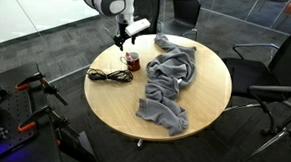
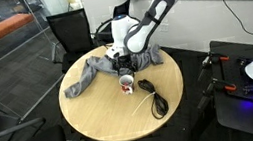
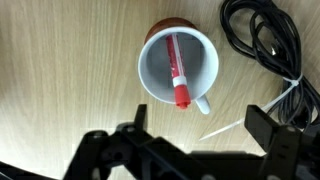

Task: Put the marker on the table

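Note:
My open gripper comes down toward the mug (image 3: pixel 160 70) next until its fingers straddle the marker's red cap (image 3: pixel 182 96). Then it closes, because that end rests up at the mug's rim.
A red marker (image 3: pixel 177 72) with a red cap lies slanted inside a mug (image 3: pixel 160 70) that is white inside and dark red outside. The mug stands on the round tan table (image 1: pixel 199 104), also seen in both exterior views (image 2: pixel 97 110). The mug shows small in the exterior views (image 1: pixel 131 61) (image 2: pixel 126 83). My gripper (image 3: pixel 195 125) hangs above the mug, open and empty, its two dark fingers apart over bare tabletop just below the mug in the wrist view. It also shows in both exterior views (image 1: pixel 122 40) (image 2: pixel 117 60).
A black coiled cable (image 1: pixel 108 76) (image 2: pixel 153 95) lies next to the mug (image 3: pixel 265 40). A crumpled grey cloth (image 1: pixel 167 82) covers much of the table (image 2: pixel 91 71). Black office chairs (image 1: pixel 276 83) stand around the table.

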Available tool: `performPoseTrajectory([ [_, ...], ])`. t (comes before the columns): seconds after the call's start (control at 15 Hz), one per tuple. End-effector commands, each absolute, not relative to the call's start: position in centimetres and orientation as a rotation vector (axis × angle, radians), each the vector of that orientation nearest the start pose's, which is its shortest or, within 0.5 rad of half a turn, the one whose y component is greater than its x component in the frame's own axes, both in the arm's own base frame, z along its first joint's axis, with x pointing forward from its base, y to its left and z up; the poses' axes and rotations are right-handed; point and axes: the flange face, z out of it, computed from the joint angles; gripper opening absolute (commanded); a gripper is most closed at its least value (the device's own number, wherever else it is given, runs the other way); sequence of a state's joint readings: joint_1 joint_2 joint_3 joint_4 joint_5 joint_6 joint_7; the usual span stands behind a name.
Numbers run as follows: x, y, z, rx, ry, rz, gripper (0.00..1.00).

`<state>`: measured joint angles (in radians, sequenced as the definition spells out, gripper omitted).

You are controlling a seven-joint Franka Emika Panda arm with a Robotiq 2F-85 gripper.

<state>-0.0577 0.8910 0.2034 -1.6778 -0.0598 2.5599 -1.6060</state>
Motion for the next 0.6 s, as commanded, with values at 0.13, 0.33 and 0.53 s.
performPoseTrajectory([
  [0.13,66.4,8.7,7.0,2.085,2.497,0.128,1.0],
  [0.33,66.3,8.8,6.2,2.092,2.505,0.125,0.76],
  [0.53,66.6,9.1,5.9,2.093,2.51,0.134,0.61],
])
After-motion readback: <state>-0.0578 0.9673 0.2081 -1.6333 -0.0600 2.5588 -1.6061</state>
